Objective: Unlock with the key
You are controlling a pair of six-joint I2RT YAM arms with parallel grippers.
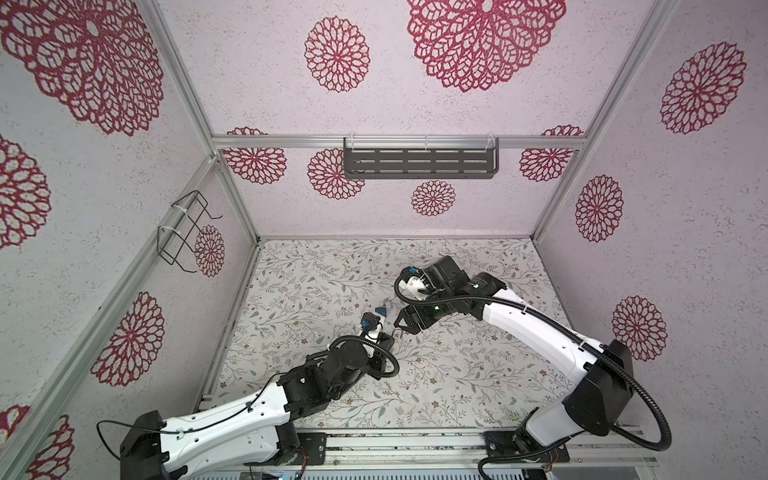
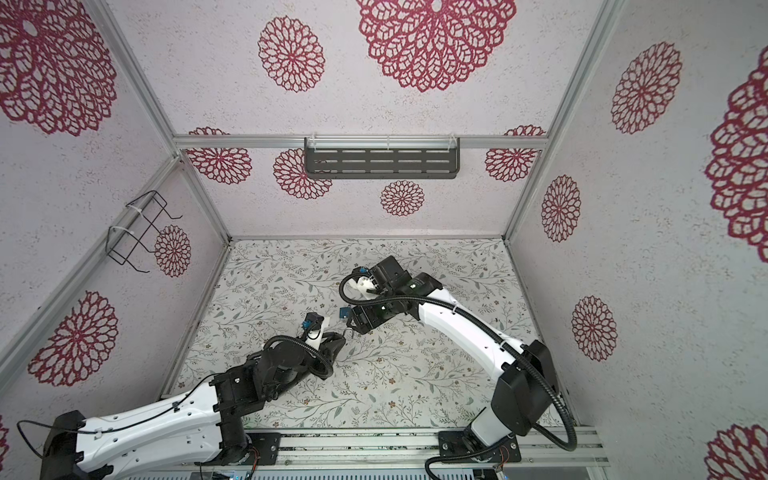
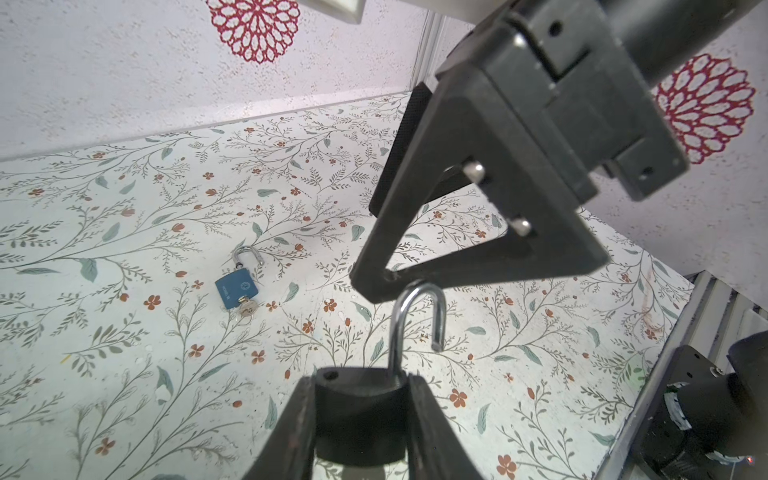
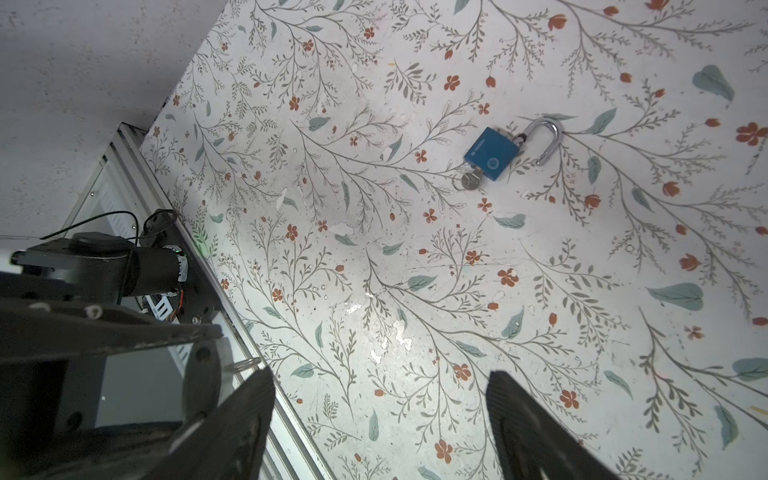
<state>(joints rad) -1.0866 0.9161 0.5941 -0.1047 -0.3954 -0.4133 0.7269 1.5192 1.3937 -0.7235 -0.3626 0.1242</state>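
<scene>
The black padlock's shackle is open, so I will tilt my left gripper down, lower it to the bare tabletop short of the blue padlock, and then release it.
My left gripper [image 3: 360, 386] is shut on the body of a black padlock [image 3: 359, 411]. Its chrome shackle [image 3: 417, 316] stands swung open, with one leg out of the body. A key shows at the bottom of this padlock. My right gripper [image 4: 380, 376] is open and empty, and one fingertip [image 3: 374, 286] sits just above the shackle's bend. In both top views the two grippers [image 1: 392, 336] [image 1: 401, 322] meet near the table's middle. A blue padlock [image 4: 491, 153] lies flat on the table beyond them, with its shackle open and a silver key [image 4: 471, 180] in its keyhole.
The floral table [image 1: 457, 374] is walled on three sides. A dark slotted shelf [image 1: 419, 163] hangs on the back wall and a wire rack [image 1: 183, 232] on the left wall. The metal rail [image 1: 415, 446] carrying the arm bases runs along the front edge.
</scene>
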